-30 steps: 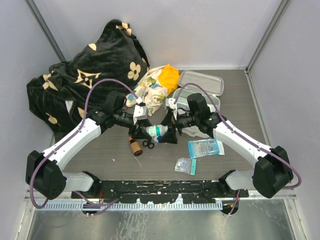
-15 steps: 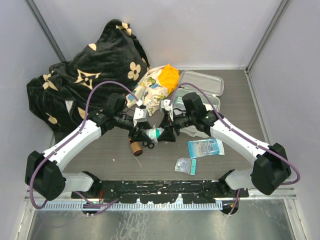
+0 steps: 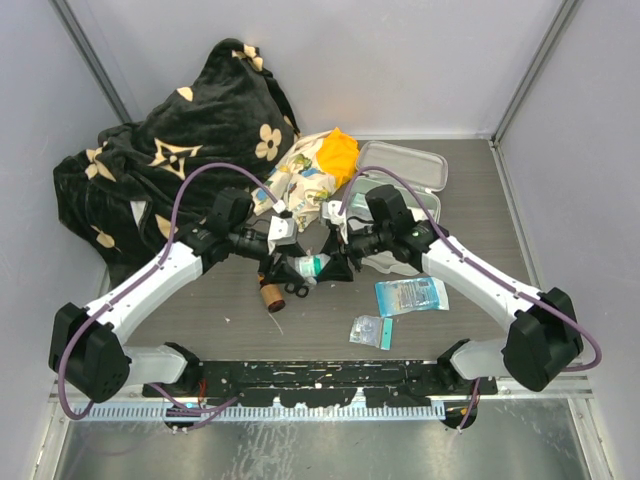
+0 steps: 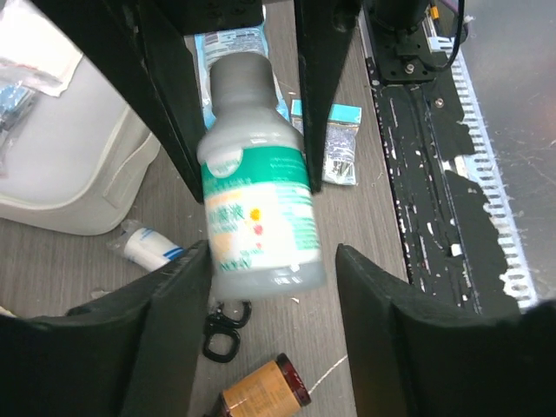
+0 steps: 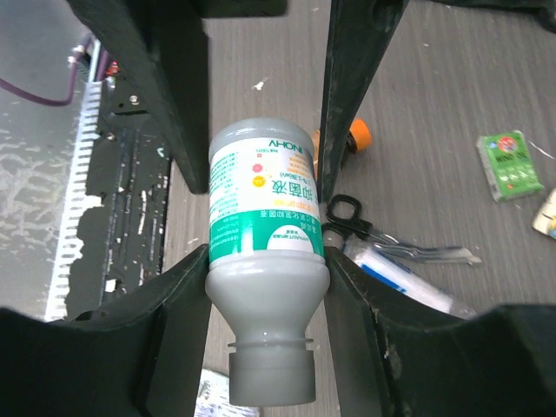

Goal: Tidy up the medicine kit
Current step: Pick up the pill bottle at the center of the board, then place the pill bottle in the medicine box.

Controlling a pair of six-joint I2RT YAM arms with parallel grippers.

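The bottle should move outward in my right gripper, go down inside the near corner of the medicine kit (image 3: 402, 166) and be released, because the kit is open with bare bottom there.
A white bottle with a green label (image 3: 311, 265) hangs level above the table between both grippers. In the right wrist view my right gripper (image 5: 265, 265) is shut on the bottle (image 5: 268, 217), both fingers pressing its shoulder just below the grey cap. In the left wrist view my left gripper (image 4: 268, 265) stands round the bottle's (image 4: 256, 200) base, with a gap at one finger. The medicine kit (image 3: 402, 166), a pale grey plastic box, lies open behind the right arm. Its wall (image 4: 69, 165) also shows in the left wrist view.
Under the bottle lie a brown jar (image 3: 272, 296), black scissors (image 5: 356, 217) and a white-and-blue tube (image 4: 148, 248). A blue packet (image 3: 410, 295) and a small packet (image 3: 368, 330) lie nearer the front. A floral-and-orange cloth (image 3: 315, 175) and a black blanket (image 3: 170, 150) fill the back left.
My right gripper has moved left to the bottle and closed on its cap end. The left gripper's jaws have eased slightly apart round the base.
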